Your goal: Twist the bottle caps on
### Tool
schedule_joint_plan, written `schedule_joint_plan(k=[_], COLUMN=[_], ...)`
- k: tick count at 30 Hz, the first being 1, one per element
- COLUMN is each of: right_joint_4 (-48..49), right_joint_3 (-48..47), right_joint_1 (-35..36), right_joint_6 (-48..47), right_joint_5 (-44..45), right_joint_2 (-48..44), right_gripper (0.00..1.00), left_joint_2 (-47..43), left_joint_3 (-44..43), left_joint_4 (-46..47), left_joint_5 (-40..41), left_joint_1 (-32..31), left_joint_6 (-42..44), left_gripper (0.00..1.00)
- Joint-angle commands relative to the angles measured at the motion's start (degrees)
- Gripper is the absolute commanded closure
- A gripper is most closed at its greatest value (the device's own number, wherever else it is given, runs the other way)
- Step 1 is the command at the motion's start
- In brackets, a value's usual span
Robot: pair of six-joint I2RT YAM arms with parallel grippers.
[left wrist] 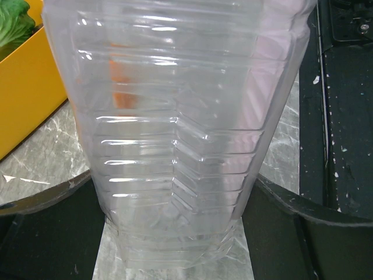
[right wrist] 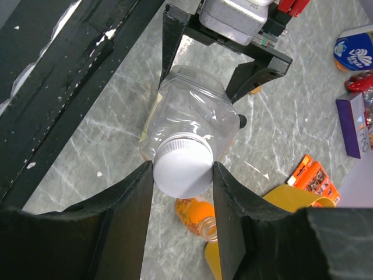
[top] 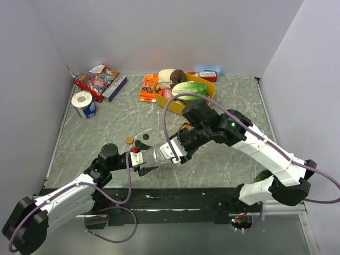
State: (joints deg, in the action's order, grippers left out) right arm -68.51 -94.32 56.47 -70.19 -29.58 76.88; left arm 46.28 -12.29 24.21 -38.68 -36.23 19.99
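Note:
The white cap [right wrist: 182,169] covers the bottle's neck, so my right gripper will swing outward and to the left in the top view to turn the cap, then release it.
A clear bottle [top: 155,156] lies sideways in the air between both arms. My left gripper [left wrist: 175,195] is shut on its ribbed body [left wrist: 175,146], one black finger [left wrist: 46,227] on each side. At the bottle's neck sits the white cap [right wrist: 182,169], and my right gripper [right wrist: 183,166] is shut on it, its pads pressing both sides. An orange drink bottle [right wrist: 201,217] stands uncapped on the table, in front of the yellow tray. The orange-gold cap [top: 129,140] and the black cap [top: 145,137] rest loose on the table, left of the bottle.
A yellow tray [top: 211,85] of vegetables stands at the back, with an orange box [top: 149,87] beside it. Snack packets [top: 96,79] and a tape roll [top: 83,103] are at the back left. A black strip [top: 175,199] runs along the near edge.

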Motion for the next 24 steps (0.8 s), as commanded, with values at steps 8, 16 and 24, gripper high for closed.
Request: schedule_joint_plan(k=[8, 16, 24], right_joint_4=[-3.9, -8.7, -8.4], right_joint_3=[-4.2, -11.6, -16.2], right_joint_1=[-0.6, -2.9, -3.8], right_joint_6=[3.8, 12.4, 20.4], right_joint_5=[-0.7, -0.4, 1.0], right_joint_2=[4.2, 11.4, 15.8], right_gripper=[0.66, 0.7, 0.72], left_joint_2=[-1.6, -1.3, -0.2], left_joint_3=[2.8, 3.2, 1.8], left_joint_4=[15.2, 18.8, 20.5], left_joint_5=[4.4, 8.8, 12.9], left_joint_1=[-0.4, -0.3, -0.4], left_joint_6=[-3.9, -7.4, -11.3], left_gripper=[0.99, 0.99, 0.99])
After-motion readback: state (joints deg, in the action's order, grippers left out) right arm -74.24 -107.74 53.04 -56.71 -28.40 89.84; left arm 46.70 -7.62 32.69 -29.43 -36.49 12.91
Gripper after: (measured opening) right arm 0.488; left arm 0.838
